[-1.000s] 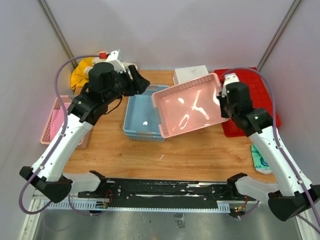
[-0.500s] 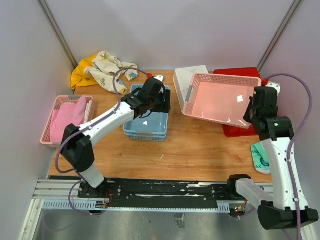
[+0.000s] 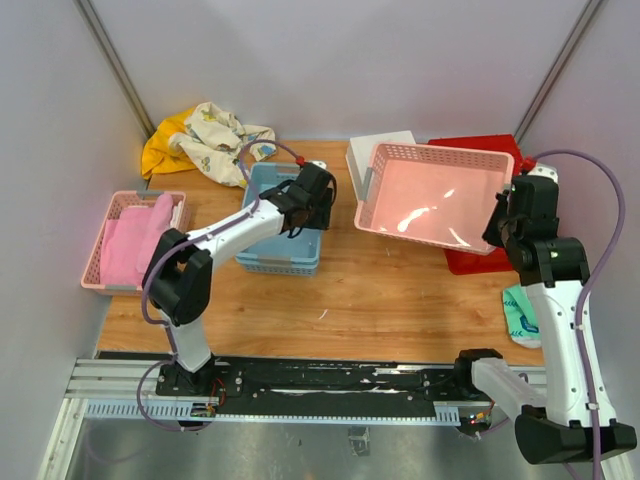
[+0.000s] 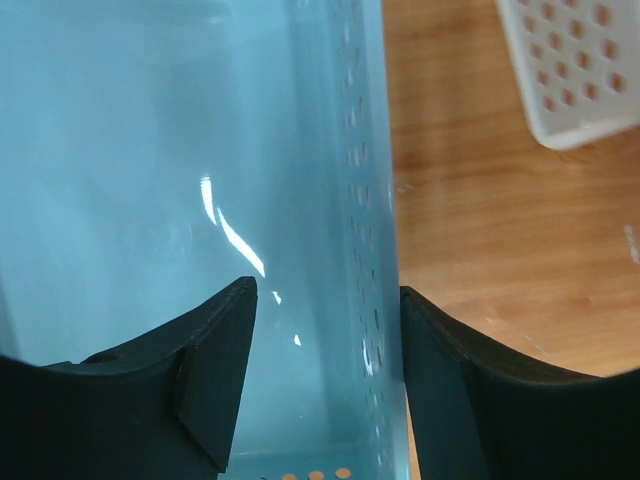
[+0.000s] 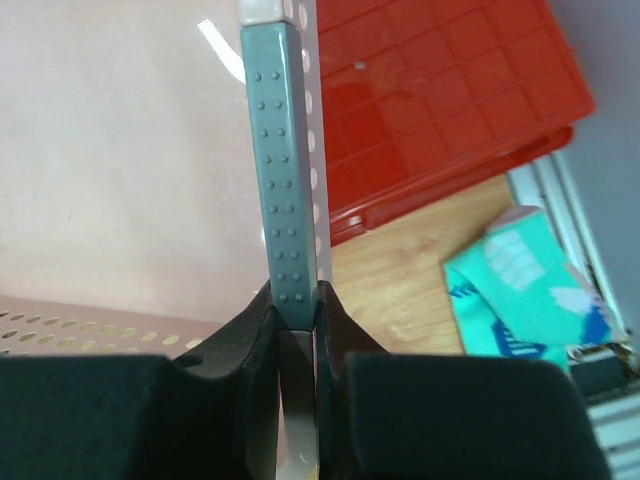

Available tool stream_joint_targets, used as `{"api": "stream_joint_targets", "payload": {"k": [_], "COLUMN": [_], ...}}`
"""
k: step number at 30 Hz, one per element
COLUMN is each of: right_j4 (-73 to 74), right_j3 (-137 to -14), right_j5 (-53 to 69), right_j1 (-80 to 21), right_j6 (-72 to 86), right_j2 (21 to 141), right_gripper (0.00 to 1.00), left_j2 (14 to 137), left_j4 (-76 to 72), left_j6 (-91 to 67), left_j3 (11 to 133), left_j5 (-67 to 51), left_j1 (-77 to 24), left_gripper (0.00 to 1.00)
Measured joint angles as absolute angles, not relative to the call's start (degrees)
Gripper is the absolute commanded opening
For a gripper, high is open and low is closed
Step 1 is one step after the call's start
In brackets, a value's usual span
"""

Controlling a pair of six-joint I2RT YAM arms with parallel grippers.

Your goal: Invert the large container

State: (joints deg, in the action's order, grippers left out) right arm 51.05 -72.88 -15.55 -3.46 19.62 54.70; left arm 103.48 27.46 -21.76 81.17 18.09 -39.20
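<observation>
The right gripper should next go down, back and to the left in the top view to release the pink basket, because bare tabletop is below the gripper there.
The large red container (image 3: 478, 147) lies at the back right with its grid-ribbed underside up (image 5: 440, 90). A large pink perforated basket (image 3: 430, 195) held in the air hides most of it. My right gripper (image 3: 499, 222) is shut on that basket's right wall. In the right wrist view the jaws (image 5: 297, 290) pinch the thin wall, with the pink basket (image 5: 130, 150) to their left. My left gripper (image 3: 312, 200) is open and straddles the right wall of a blue basket (image 3: 275, 240). In the left wrist view the gripper (image 4: 325, 300) stands over the blue basket (image 4: 130, 200).
A white basket (image 3: 372, 150) stands behind the pink one and shows in the left wrist view (image 4: 570, 70). A small pink basket (image 3: 105, 245) with pink cloth sits at the left edge. A cloth heap (image 3: 205, 135) lies at the back left. A green sock (image 3: 520, 315) lies at the right.
My right gripper carried the pink basket right and back over the red container. My left arm swung down to the blue basket, which has shifted slightly left.
</observation>
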Motion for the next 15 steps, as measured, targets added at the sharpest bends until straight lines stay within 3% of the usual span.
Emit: {"api": "stream_joint_targets", "payload": {"k": [9, 15], "right_j4": [44.6, 43.7], "right_j3": [-67.7, -63.7], "right_j5": [9.2, 12.7], "right_j1": [-4.4, -12.3], "right_j6": [16.2, 16.0], "right_j2": [55.9, 57.3], "right_gripper": [0.01, 0.01], "left_j2": [97.6, 94.1], "left_j4": [28.0, 29.8], "left_j6": [-20.4, -19.3], "left_j3": [75.7, 76.1], "left_j5": [18.9, 18.5], "left_j1": [-25.9, -24.2], "left_gripper": [0.63, 0.67]}}
